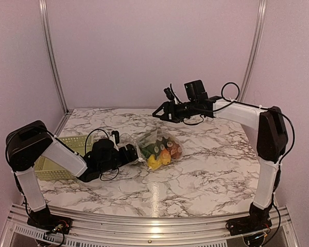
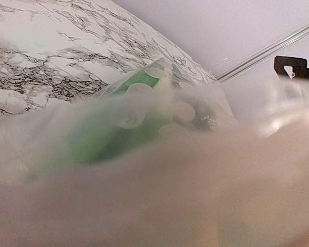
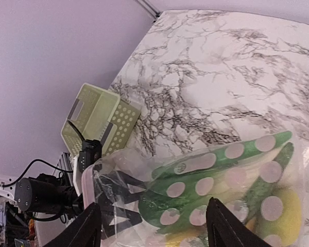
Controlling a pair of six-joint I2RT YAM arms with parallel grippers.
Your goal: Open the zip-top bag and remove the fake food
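Next I should lower my right gripper onto the bag's closed end [image 1: 177,141] [image 3: 301,180] below it, to the right in the top view, as my left gripper occupies the bag's opening.
The clear zip-top bag [image 1: 155,138] lies on the marble table, its mouth towards the left. Through it I see the fake food [image 1: 160,152]: green, yellow and orange pieces. In the right wrist view the bag [image 3: 113,170] holds long green vegetables and a yellow piece [image 3: 291,206]. My left gripper [image 1: 135,154] is at the bag's mouth. Seen through the film in the right wrist view [image 3: 124,198], its black fingers stand apart. Blurred plastic [image 2: 195,180] covers the left wrist view, with green food [image 2: 108,134] behind it. My right gripper [image 1: 160,114] hovers open and empty above the bag [image 3: 153,206].
A pale green perforated basket [image 1: 67,146] stands at the left edge behind the left arm, and it shows in the right wrist view [image 3: 100,121]. A metal frame rail [image 1: 54,56] runs up each back corner.
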